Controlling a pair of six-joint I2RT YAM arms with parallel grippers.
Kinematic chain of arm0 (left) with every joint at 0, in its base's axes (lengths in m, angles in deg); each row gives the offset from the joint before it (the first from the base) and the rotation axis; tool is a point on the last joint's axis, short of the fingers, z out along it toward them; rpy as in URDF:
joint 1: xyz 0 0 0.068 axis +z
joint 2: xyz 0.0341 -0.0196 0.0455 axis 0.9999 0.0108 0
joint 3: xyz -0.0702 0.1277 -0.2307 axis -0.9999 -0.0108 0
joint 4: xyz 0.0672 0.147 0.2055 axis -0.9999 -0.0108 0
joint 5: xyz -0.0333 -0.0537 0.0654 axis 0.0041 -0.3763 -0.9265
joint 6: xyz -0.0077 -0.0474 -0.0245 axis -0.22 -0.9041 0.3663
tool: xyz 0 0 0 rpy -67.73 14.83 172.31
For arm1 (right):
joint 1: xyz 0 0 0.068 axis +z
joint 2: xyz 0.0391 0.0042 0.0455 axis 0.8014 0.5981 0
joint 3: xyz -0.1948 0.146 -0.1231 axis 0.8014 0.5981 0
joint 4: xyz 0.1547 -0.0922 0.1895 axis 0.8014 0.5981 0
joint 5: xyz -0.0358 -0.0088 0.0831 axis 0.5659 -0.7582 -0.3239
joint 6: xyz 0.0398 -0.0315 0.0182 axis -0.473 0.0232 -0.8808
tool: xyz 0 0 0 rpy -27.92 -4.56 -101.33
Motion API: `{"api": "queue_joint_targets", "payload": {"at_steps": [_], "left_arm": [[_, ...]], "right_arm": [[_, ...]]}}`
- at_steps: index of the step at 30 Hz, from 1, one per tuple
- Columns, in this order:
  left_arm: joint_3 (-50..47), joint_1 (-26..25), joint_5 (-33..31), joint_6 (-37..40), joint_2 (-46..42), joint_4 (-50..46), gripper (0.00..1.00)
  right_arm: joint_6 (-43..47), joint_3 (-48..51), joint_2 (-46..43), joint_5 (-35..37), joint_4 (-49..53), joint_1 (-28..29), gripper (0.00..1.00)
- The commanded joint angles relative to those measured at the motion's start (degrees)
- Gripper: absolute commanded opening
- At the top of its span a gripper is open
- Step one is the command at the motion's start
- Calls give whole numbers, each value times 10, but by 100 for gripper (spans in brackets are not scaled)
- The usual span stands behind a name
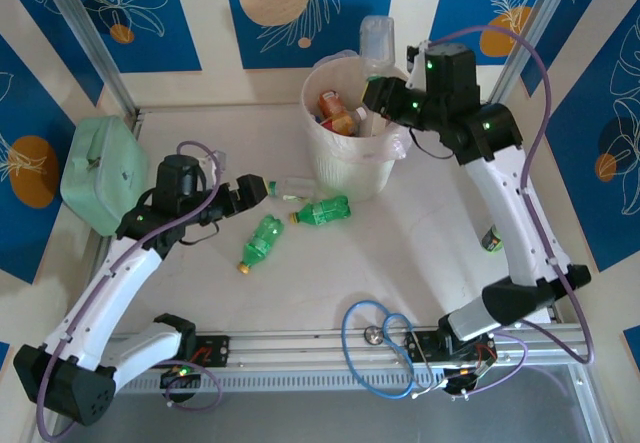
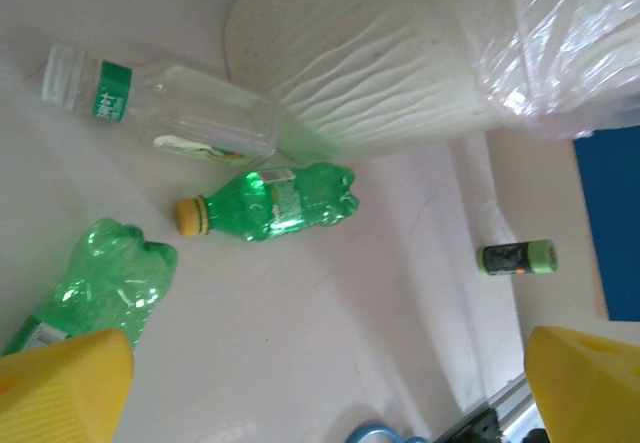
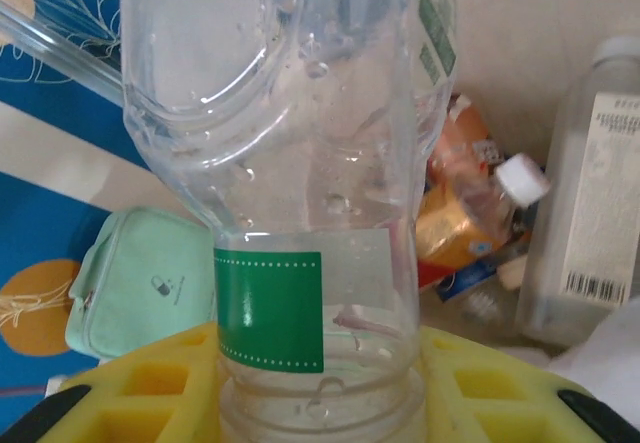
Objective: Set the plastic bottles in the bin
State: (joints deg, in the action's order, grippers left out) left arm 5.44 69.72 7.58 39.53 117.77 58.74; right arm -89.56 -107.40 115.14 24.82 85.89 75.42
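Note:
I should move my right gripper a little outward over the bin next, then let go of the bottle.
My right gripper (image 1: 380, 91) hovers over the bin (image 1: 330, 158) and is shut on a clear bottle with a green label (image 1: 377, 41), held by its neck above the rim. In the right wrist view this bottle (image 3: 290, 163) sits between the yellow fingers (image 3: 130, 388), its neck at the bottom. Orange-labelled bottles (image 3: 455, 223) lie inside the bin. On the table left of the bin lie another clear bottle (image 2: 160, 108) and two green bottles (image 2: 270, 203) (image 2: 110, 283), both with yellow caps. My left gripper (image 1: 258, 191) stands open just left of them, with nothing between its fingers (image 2: 60, 383).
A mint-green case (image 1: 105, 173) rests at the left wall. A small green-and-black container (image 1: 490, 238) lies by the right arm. A blue cable loop (image 1: 380, 333) lies near the front rail. A tall clear bottle with a white label (image 3: 590, 213) stands in the bin.

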Motion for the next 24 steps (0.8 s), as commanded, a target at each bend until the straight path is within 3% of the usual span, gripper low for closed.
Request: {"api": "queue_joint_targets", "payload": {"at_steps": [1,6,13,24], "left_arm": [[-8,3,-10,33,-12,-10,100],[-17,4,-19,44,-6,-12,99],[-34,4,-30,51,-1,-15,98],[-60,2,-62,61,4,-36,99]], "right_arm": [[34,-51,44,-30,46,-21,26],[41,-87,90,-35,60,-42,30],[41,-82,109,-17,68,-64,55],[35,-16,31,-29,36,-70,62]]}}
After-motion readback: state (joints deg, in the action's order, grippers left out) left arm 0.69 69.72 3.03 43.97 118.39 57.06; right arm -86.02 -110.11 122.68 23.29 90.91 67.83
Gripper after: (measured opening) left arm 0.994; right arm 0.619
